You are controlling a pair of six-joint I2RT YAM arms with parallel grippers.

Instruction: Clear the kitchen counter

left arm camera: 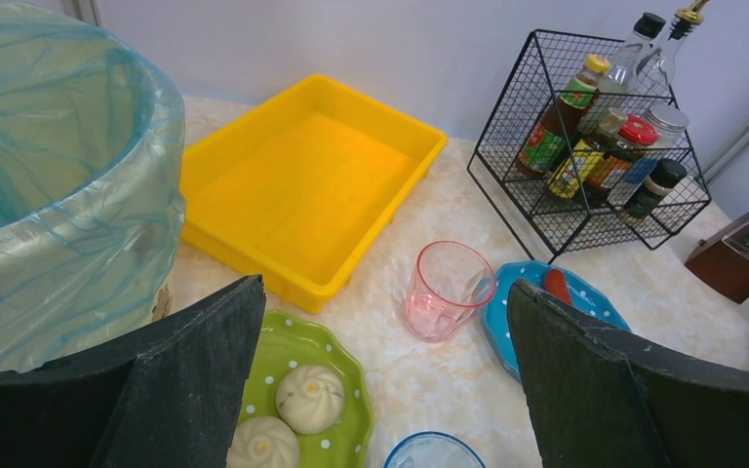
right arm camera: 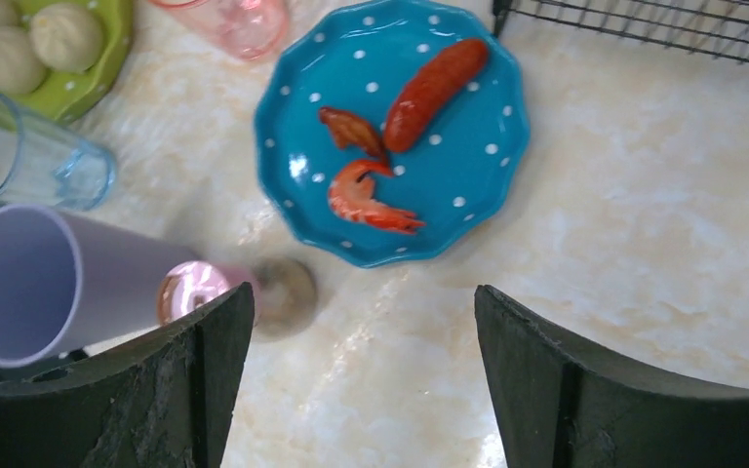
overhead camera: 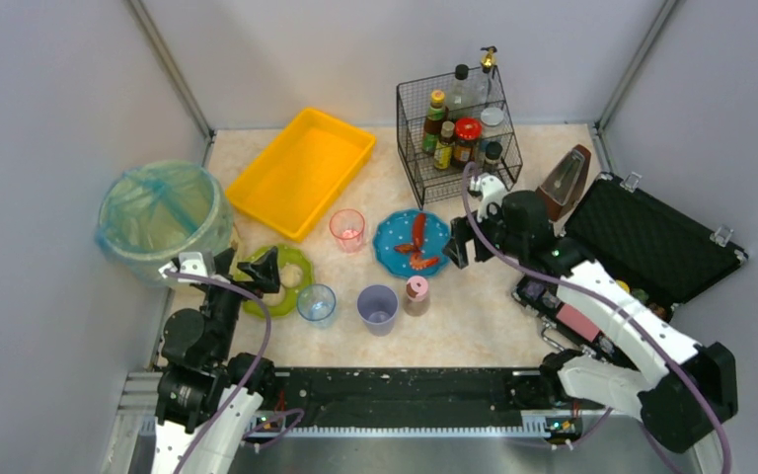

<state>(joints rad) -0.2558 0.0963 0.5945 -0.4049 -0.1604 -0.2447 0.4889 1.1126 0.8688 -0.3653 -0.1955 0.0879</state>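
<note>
The bottle stands outside the rack, so my right gripper next goes back and to the left in the top view, then down around the bottle's pink cap (overhead camera: 417, 285) (right arm camera: 197, 289).
The beige kitchen counter (overhead camera: 474, 326) holds a blue dotted plate (overhead camera: 412, 242) with a sausage (right arm camera: 436, 93) and a shrimp (right arm camera: 366, 198). It also holds a green plate (left arm camera: 336, 375) with three buns, a pink cup (left arm camera: 446, 290), a clear blue cup (overhead camera: 317, 304), a purple cup (overhead camera: 378, 309) and a small pink-capped bottle (overhead camera: 416, 294). My right gripper (right arm camera: 363, 290) hangs open over bare counter beside the blue plate, nothing between its fingers. My left gripper (left arm camera: 385, 288) is wide open above the green plate, empty.
A yellow tray (overhead camera: 301, 170) sits at the back left beside a bin lined with a blue bag (overhead camera: 163, 217). A wire rack of bottles (overhead camera: 459, 133) stands at the back. A metronome (overhead camera: 565, 183) and an open black case (overhead camera: 651, 242) are on the right.
</note>
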